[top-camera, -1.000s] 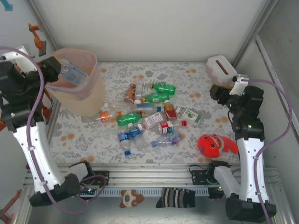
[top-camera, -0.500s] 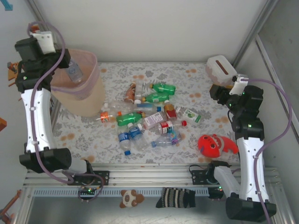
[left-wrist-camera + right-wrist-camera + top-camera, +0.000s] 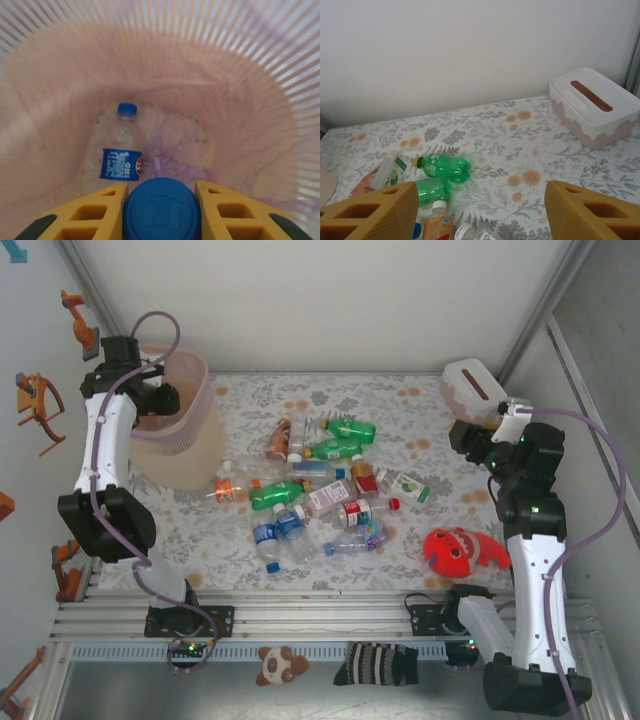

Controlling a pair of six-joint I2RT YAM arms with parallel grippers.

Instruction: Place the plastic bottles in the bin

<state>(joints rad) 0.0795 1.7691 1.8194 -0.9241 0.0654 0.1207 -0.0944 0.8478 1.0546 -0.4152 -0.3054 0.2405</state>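
Observation:
The robot's left gripper will go down deeper into the bin (image 3: 260, 90) and release the bottle beside the blue-labelled one, since the bin's bottom (image 3: 172, 142) is still well below the robot's fingers.
My left gripper (image 3: 161, 186) is down inside the pale-pink bin (image 3: 260, 90), shut on a bottle whose blue cap (image 3: 161, 210) sits between the yellow fingers. Another clear bottle (image 3: 120, 145), with a blue cap and blue label, lies on the bin's bottom. From above, the left arm reaches over the bin's rim (image 3: 195, 365) at the back left. Several plastic bottles (image 3: 310, 490) lie heaped mid-table. My right gripper (image 3: 480, 215) hangs open and empty at the right, with two green bottles (image 3: 442, 167) ahead of its left finger.
A white-pink tissue box (image 3: 472, 388) stands at the back right, also in the right wrist view (image 3: 595, 102). A red round toy (image 3: 455, 550) lies near the right arm's base. White walls close in the table's back and sides.
The left arm has swung in over the bin and lowered its gripper, with the bottle, down inside it. The right arm has not moved.

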